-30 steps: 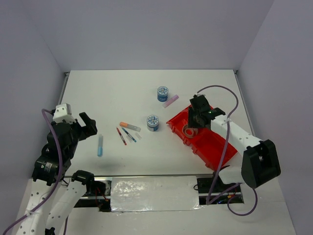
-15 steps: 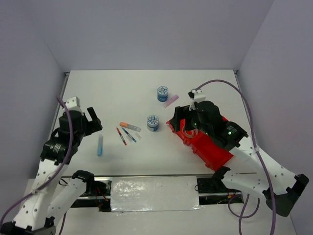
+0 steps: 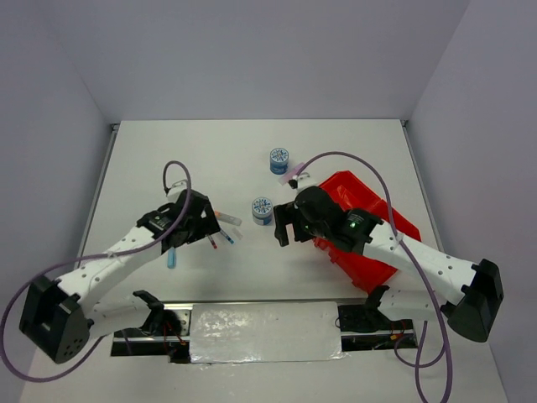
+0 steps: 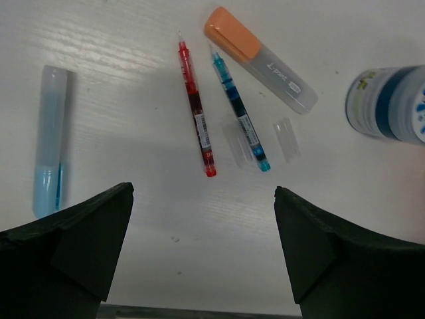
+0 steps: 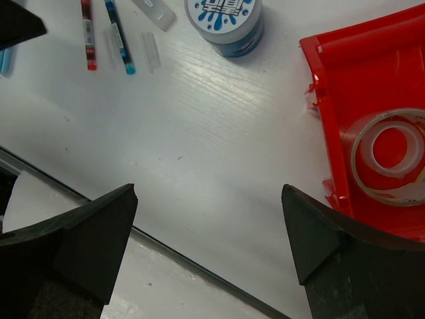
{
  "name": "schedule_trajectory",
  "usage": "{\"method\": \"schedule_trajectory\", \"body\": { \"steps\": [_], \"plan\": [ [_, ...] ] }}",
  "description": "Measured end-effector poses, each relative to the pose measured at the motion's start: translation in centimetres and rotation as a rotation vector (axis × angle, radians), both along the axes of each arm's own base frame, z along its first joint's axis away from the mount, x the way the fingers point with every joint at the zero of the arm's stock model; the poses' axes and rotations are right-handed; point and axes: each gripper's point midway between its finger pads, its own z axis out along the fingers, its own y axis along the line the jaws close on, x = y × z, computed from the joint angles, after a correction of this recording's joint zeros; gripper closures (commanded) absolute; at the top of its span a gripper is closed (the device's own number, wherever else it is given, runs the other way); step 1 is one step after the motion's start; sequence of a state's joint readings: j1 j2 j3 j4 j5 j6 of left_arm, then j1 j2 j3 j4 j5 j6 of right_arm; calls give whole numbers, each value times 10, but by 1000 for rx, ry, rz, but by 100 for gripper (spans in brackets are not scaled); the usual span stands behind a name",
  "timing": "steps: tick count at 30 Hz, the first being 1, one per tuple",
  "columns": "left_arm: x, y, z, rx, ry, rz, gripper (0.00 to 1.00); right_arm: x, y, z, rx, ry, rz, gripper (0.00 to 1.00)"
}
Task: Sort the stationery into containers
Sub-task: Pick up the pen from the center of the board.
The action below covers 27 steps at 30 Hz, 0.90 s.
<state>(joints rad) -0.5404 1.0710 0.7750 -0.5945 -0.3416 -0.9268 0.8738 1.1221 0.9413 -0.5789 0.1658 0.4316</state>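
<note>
The open fingers of my left gripper are still high above the tabletop, so the gripper will next move down onto the labelled body of the red pen (image 3: 211, 240) (image 4: 196, 109), with fingers on either side.
My left gripper (image 3: 204, 225) (image 4: 202, 193) hangs open above the table, just short of the red pen (image 4: 196, 109), the blue pen (image 4: 238, 109) and the orange-tipped marker (image 4: 259, 56). A light blue pen (image 4: 50, 149) (image 3: 171, 257) lies to its left. My right gripper (image 3: 281, 223) (image 5: 209, 193) is open and empty over bare table, between the nearer blue-white jar (image 3: 263, 210) (image 5: 224, 20) and the red tray (image 3: 373, 227) (image 5: 372, 86). The clear tape ring (image 5: 392, 156) lies in the tray. A second jar (image 3: 279, 159) stands farther back, with the pink stick (image 3: 293, 175) beside it.
Two small clear caps (image 4: 237, 143) (image 4: 287, 139) lie beside the blue pen. The table's near edge (image 5: 166, 236) runs in front of my right gripper. Both arms stretch over the middle of the table, their bases at the near edge.
My right gripper has opened, left the tape ring in the tray and swung left off the tray toward the nearer jar. My left arm has reached right, over the pens.
</note>
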Motion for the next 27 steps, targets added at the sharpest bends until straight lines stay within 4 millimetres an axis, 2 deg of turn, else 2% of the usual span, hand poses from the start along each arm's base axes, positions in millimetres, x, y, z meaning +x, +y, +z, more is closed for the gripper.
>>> {"method": "schedule_trajectory", "body": {
  "steps": [5,10,21,24,25,27],
  "plan": [
    [3,-3,-43,74,115,62,10,-6,10,-3,6,0,22,4],
    [-1,-4,-71,120,200,86,12,-7,9,-9,-2,-2,17,4],
    [5,-3,-79,151,207,108,22,-8,7,-18,-12,-1,15,4],
    [7,-3,-84,164,223,105,26,-8,6,-20,-16,2,16,4],
    [8,-4,-85,167,226,105,32,-9,6,-20,-17,2,17,4],
    [10,-5,-86,169,228,107,34,-9,6,-20,-18,1,20,4]
  ]
}}
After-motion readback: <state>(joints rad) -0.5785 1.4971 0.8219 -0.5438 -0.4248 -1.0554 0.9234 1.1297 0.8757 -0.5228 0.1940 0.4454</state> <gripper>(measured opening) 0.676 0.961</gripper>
